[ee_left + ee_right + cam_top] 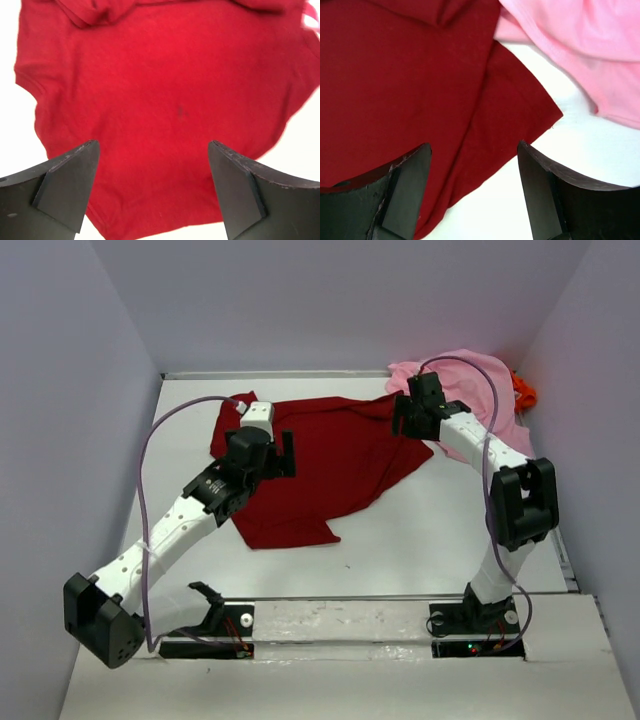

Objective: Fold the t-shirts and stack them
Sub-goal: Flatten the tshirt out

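The red t-shirt's pointed corner sticks out clear of the pink t-shirt [470, 380], so the robot's right gripper needs to go down onto that corner, toward the right in the top view.
The dark red t-shirt [330, 465] lies spread and partly rumpled across the middle of the white table. My left gripper [282, 456] hovers over its left part, open with nothing between the jaws; in the left wrist view the red cloth [165, 100] fills the frame beyond that gripper [152, 145]. My right gripper [405, 422] is open above the shirt's right corner [535, 115], empty too [474, 147]. The light pink t-shirt [470, 380] is bunched at the back right, its edge [580, 40] next to the red one. A bit of the orange t-shirt [524, 392] shows behind it.
The white table [450, 520] is boxed in by grey walls at the left, back and right. Both arm bases sit on a rail along the near edge [340, 625]. A purple cable [150, 460] loops beside the left arm.
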`<state>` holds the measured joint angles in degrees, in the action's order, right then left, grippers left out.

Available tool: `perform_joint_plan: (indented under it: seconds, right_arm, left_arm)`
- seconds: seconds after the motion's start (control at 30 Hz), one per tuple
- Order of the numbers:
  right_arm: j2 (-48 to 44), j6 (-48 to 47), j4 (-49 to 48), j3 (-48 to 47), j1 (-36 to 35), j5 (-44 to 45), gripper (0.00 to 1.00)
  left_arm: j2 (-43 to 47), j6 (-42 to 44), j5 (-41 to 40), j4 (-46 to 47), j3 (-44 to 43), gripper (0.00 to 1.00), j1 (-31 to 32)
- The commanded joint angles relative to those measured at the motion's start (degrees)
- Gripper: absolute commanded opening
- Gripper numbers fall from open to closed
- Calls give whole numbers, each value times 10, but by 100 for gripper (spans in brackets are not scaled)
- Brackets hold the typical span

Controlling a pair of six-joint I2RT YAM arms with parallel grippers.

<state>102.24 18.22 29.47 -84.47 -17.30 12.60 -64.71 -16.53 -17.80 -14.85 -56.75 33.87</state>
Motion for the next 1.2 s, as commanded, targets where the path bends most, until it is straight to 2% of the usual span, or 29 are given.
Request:
perform_joint_plan:
  seconds: [0.0,0.2,0.4,0.77,1.07,1.13,1.17]
  right_arm:
    - [40,39,-13,-19,37,-14,74]
    - [73,47,-14,-25,64,-11,74]
    - [95,38,-22,-22,87,0,74]
    - [152,42,-27,-25,87,6,74]
    - [135,45,-31,13,87,37,73]
    - [134,49,-32,16,87,29,67]
    - [134,49,-33,16,87,23,60]
  left_arm:
    - [63,-26,-14,-8,4,99,28]
    - [93,-28,-29,-19,29,99,36]
    - [64,-18,-21,-2,44,99,37]
    - [60,-5,-15,3,35,99,38]
    - [48,3,-18,3,32,99,37]
    - [47,3,-14,4,35,99,37]
    - [47,3,-14,4,37,99,37]
